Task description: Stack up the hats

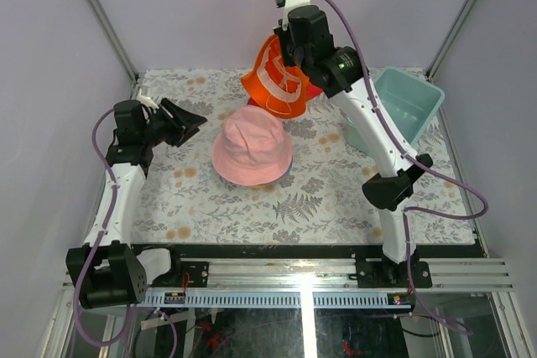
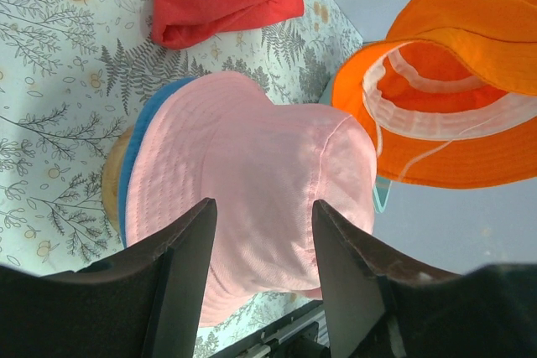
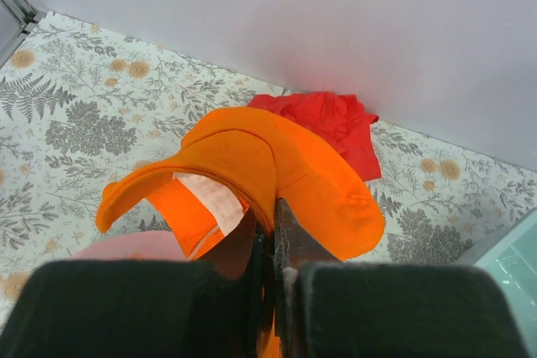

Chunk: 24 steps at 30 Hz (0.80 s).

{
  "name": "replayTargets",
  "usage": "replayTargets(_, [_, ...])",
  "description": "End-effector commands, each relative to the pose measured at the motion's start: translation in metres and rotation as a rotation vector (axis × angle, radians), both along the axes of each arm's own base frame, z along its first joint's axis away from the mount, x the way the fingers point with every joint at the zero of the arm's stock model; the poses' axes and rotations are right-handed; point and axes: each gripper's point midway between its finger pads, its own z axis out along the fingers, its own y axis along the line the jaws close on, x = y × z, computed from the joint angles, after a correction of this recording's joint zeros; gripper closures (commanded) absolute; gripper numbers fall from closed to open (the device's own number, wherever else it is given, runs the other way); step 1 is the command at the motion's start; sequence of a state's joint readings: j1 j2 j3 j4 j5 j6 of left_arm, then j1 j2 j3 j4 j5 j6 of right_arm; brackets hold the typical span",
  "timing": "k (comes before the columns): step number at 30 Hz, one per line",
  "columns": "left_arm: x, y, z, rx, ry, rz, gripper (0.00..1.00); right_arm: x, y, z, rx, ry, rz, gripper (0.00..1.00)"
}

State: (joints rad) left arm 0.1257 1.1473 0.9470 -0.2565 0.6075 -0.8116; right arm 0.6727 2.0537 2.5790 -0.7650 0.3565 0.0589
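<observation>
My right gripper will go back and to the left in the top view, lower, and release the orange hat's brim, since the top of the pink hat tops the stack back and below.
The pink hat (image 1: 252, 146) sits at the table's middle on top of the blue hat (image 2: 138, 150), whose brim shows at its edge; a wooden edge (image 2: 111, 180) peeks out under them. The grey hat is hidden. My right gripper (image 1: 289, 54) is shut on the brim of the orange hat (image 1: 274, 80) and holds it in the air behind the pink hat; the pinch shows in the right wrist view (image 3: 273, 211). My left gripper (image 1: 191, 123) is open and empty, left of the pink hat, its jaws (image 2: 262, 232) facing it.
A flat red cloth (image 3: 331, 123) lies at the back of the table under the orange hat. A teal bin (image 1: 401, 106) stands at the right. The table has a floral cover (image 1: 252, 207).
</observation>
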Motion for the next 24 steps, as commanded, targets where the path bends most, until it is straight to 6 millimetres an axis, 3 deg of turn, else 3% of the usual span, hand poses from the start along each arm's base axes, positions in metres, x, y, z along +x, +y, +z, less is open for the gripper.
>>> replayTargets(1, [-0.002,-0.006,0.006,-0.048,-0.041,-0.035,0.51,0.009,0.02,-0.005,-0.055,-0.057,-0.001,1.0])
replayTargets(9, [-0.015,-0.013,-0.01,-0.089,-0.015,-0.061,0.51,0.017,0.036,-0.019,-0.078,-0.062,0.005,1.0])
replayTargets(17, [-0.014,-0.025,-0.02,-0.144,-0.008,-0.091,0.51,-0.037,0.064,-0.034,-0.178,-0.022,0.091,1.0])
replayTargets(24, [-0.021,-0.058,-0.021,-0.171,0.003,-0.165,0.52,-0.079,0.074,-0.034,-0.271,-0.038,0.116,1.0])
